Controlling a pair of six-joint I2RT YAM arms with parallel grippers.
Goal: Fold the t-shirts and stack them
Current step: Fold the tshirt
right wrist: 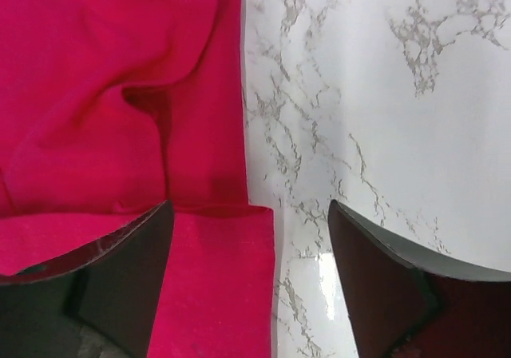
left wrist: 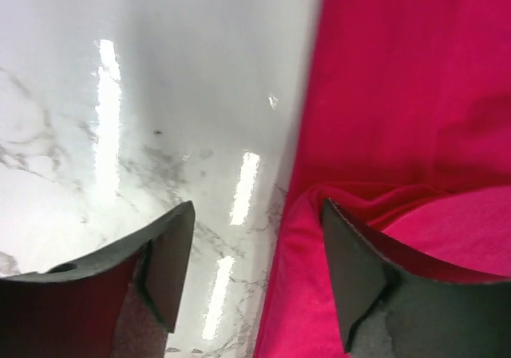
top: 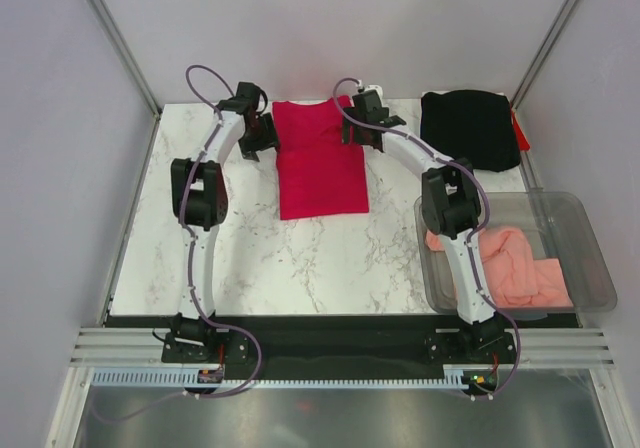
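Note:
My right gripper moves back along the t-shirt's side edge onto the crimson t-shirt's near corner (top: 365, 210) by the bin next, since that corner borders open marble.
The crimson red t-shirt (top: 318, 158) lies flat at the back middle of the table, folded into a long strip. My left gripper (top: 262, 138) is open at its left edge, one finger over the cloth (left wrist: 399, 118) and one over bare marble. My right gripper (top: 352, 128) is open at its right edge; the shirt (right wrist: 112, 94) fills the left half of that view with a folded flap below. The black t-shirt (top: 469, 130) lies folded at the back right. The salmon-pink t-shirt (top: 520, 266) is bunched in the bin.
A clear plastic bin (top: 590, 238) stands at the right front of the white marble table (top: 300, 258). A bit of red (top: 520, 128) pokes out from under the black shirt's right side. Grey walls close the back and sides.

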